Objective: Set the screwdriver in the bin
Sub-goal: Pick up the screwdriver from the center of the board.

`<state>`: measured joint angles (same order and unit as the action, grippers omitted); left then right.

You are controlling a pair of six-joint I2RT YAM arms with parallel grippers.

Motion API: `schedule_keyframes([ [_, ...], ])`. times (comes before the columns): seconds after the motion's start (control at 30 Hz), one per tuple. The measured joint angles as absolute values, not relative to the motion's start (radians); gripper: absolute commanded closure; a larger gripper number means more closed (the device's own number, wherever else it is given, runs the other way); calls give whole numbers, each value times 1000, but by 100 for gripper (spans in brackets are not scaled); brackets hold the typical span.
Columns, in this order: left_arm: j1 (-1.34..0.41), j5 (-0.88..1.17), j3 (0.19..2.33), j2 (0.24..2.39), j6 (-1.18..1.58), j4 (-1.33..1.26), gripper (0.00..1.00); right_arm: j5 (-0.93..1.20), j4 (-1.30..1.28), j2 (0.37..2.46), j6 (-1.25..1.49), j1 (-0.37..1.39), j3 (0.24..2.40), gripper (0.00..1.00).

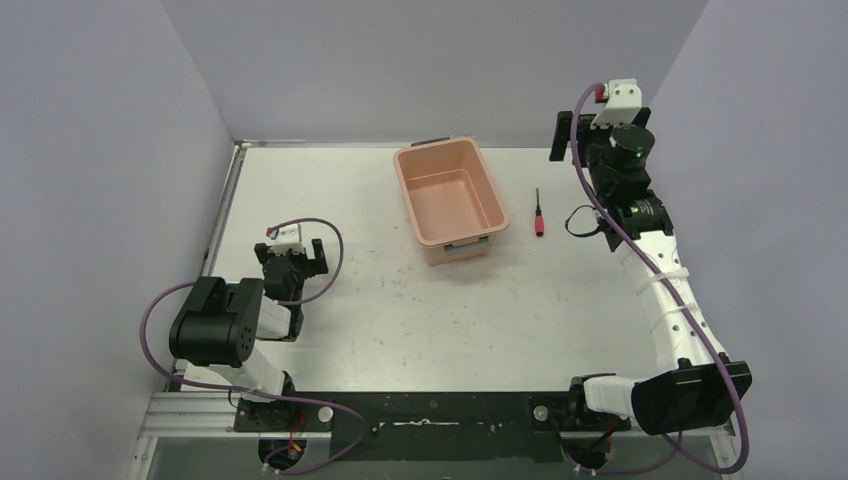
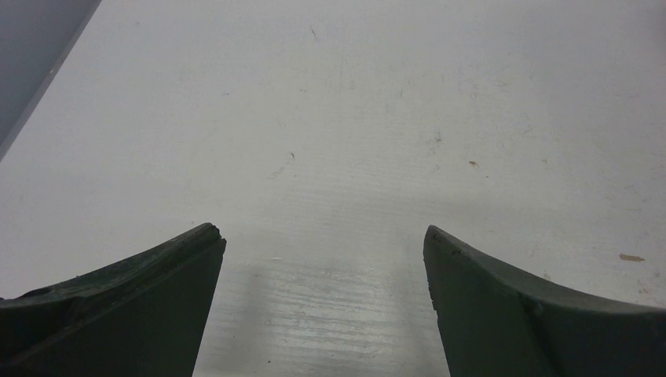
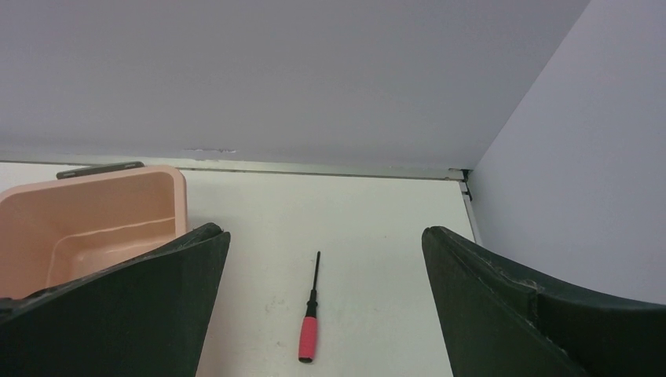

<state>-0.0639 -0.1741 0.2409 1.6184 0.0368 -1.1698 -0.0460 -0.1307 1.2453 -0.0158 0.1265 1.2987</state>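
The right gripper lowers onto the red handle of the screwdriver next, its open fingers straddling it. The thick handle lies clear on the tabletop beside the bin.
The screwdriver, red-handled with a thin black shaft, lies flat on the white table just right of the bin. This salmon-pink tub stands empty at the back centre. In the right wrist view the screwdriver lies ahead between and below my open fingers, shaft pointing to the back wall, with the bin at the left. My right gripper hangs raised at the back right, open and holding nothing. My left gripper points down at bare table on the left, also open and empty.
Grey walls enclose the table on the left, back and right. The right wall stands close beside the right gripper. The table's metal edge runs along the left side. Purple cables loop around both arms.
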Motion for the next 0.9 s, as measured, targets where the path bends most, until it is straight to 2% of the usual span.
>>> schedule_keyframes([
  [0.37, -64, -174, 241, 1618, 37, -1170, 3, -45, -318, 1415, 1, 125, 1501, 0],
  [0.9, -64, -174, 241, 1618, 37, -1170, 3, -41, -468, 1674, 58, 117, 1586, 0],
])
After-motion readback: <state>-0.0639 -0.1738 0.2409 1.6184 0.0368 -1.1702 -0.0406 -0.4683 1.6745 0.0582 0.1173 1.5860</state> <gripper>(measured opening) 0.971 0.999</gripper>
